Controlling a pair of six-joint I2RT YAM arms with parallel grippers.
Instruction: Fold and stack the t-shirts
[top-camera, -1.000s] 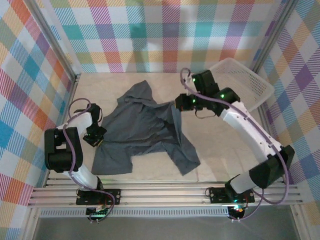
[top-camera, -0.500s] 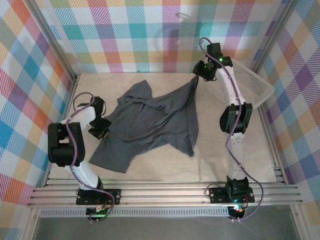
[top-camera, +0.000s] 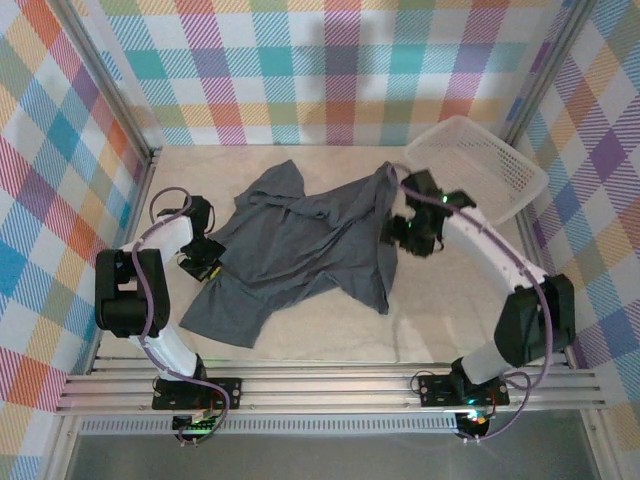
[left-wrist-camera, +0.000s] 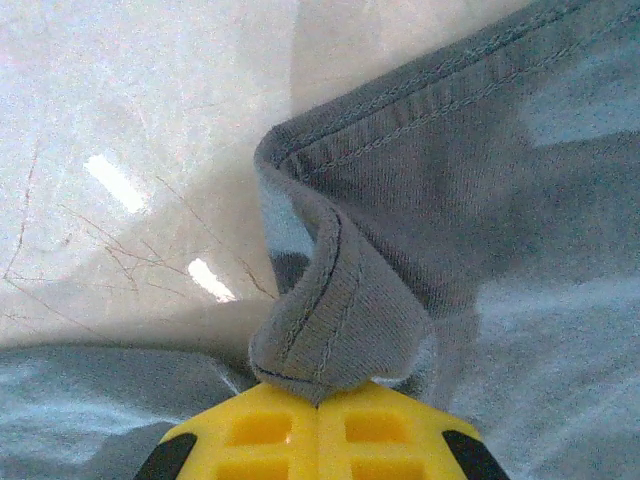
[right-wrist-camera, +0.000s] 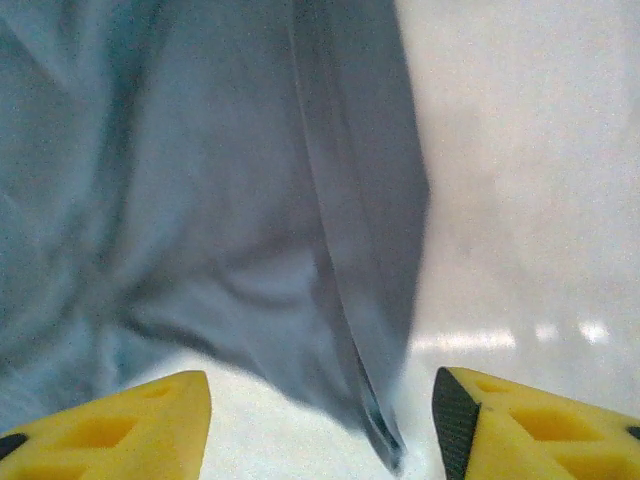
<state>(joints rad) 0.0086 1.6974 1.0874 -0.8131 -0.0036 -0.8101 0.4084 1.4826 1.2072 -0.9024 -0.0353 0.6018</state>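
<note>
The hem corner at the pointed near tip of the t-shirt's flap (top-camera: 383, 306) (right-wrist-camera: 383, 438) sticks out onto bare tabletop. My right gripper will move back and down onto that tip next.
One dark slate-grey t-shirt (top-camera: 300, 240) lies crumpled and partly spread across the middle of the table. My left gripper (top-camera: 203, 262) is at its left edge, shut on a rolled fold of the stitched hem (left-wrist-camera: 330, 330); the yellow fingers (left-wrist-camera: 260, 430) meet with cloth pinched between them. My right gripper (top-camera: 393, 233) sits at the shirt's right edge, open. In the right wrist view its fingertips (right-wrist-camera: 140, 415) stand far apart above the table, and a pointed flap of the t-shirt (right-wrist-camera: 370, 400) lies between and ahead of them, untouched.
A white lattice basket (top-camera: 480, 160) leans at the back right corner. Checked walls enclose the table on three sides. Bare tabletop (top-camera: 460, 300) lies right of the shirt and along the near edge (top-camera: 320, 350).
The right gripper carried the shirt's right flap up toward the back right, then opened, let it go and dropped back beside the shirt. The left gripper kept its hold.
</note>
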